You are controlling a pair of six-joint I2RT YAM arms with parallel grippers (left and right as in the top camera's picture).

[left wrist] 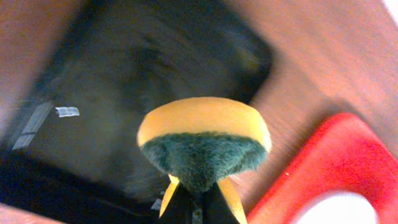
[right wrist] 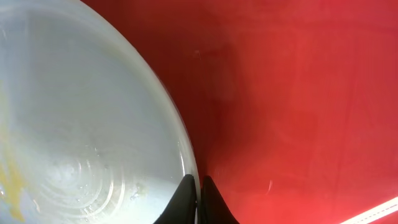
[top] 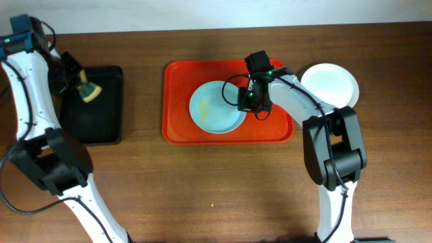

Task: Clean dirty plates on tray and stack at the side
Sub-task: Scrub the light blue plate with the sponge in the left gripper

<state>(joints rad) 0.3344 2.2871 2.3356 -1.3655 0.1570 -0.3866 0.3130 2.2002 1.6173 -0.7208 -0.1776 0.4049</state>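
Note:
I will next move the sponge (left wrist: 204,137) across the yellowish smear with my left gripper. Then I will come back, lower it and let it go, because the bottom of the black tray is below the gripper.
A pale mint-blue plate (top: 216,106) with a yellowish smear lies on the red-orange tray (top: 182,128). My right gripper (top: 247,101) is shut on this plate's right rim; the right wrist view shows the fingers (right wrist: 198,186) pinching the rim of the plate (right wrist: 74,124) over the tray (right wrist: 298,93). A white plate (top: 331,84) sits on the table right of the tray. My left gripper (top: 79,79) is shut on a yellow and green sponge (left wrist: 204,137) above the black tray (top: 98,115). A third plate is not in view.
The black tray (left wrist: 124,74) lies at the left of the wooden table (top: 216,189). The red-orange tray's corner (left wrist: 336,162) shows in the left wrist view with a pale plate edge (left wrist: 339,211).

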